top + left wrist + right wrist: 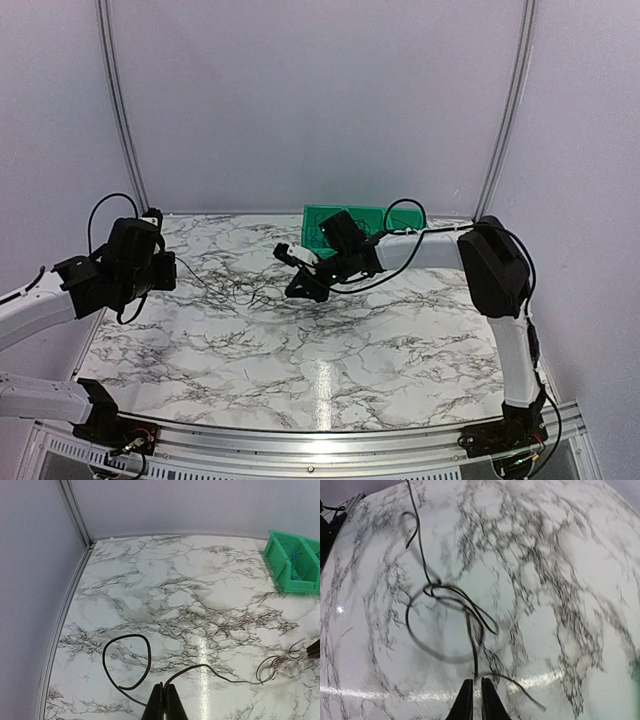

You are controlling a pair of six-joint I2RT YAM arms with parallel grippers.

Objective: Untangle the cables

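Observation:
I should move my right gripper toward the right in the top view and release the black cable, as bare marble lies on that side of it, opposite the tangle.
The thin black cables (pixel 238 291) hang above the marble table between my two grippers. My left gripper (pixel 168 270) is shut on one cable; in the left wrist view its jaws (pixel 164 686) pinch the strand, which curls into a loop (pixel 127 662) on the left and runs right to a small tangle (pixel 276 666). My right gripper (pixel 300 287) sits at the tangle's right side. In the right wrist view its jaws (pixel 474 682) stand almost closed on a strand that leads up into the blurred tangle of loops (pixel 451 616).
A green bin (pixel 320 222) with blue wires inside stands at the back behind my right wrist; it also shows in the left wrist view (pixel 292 566). A metal rail (pixel 67 605) edges the table's left side, where it meets the wall.

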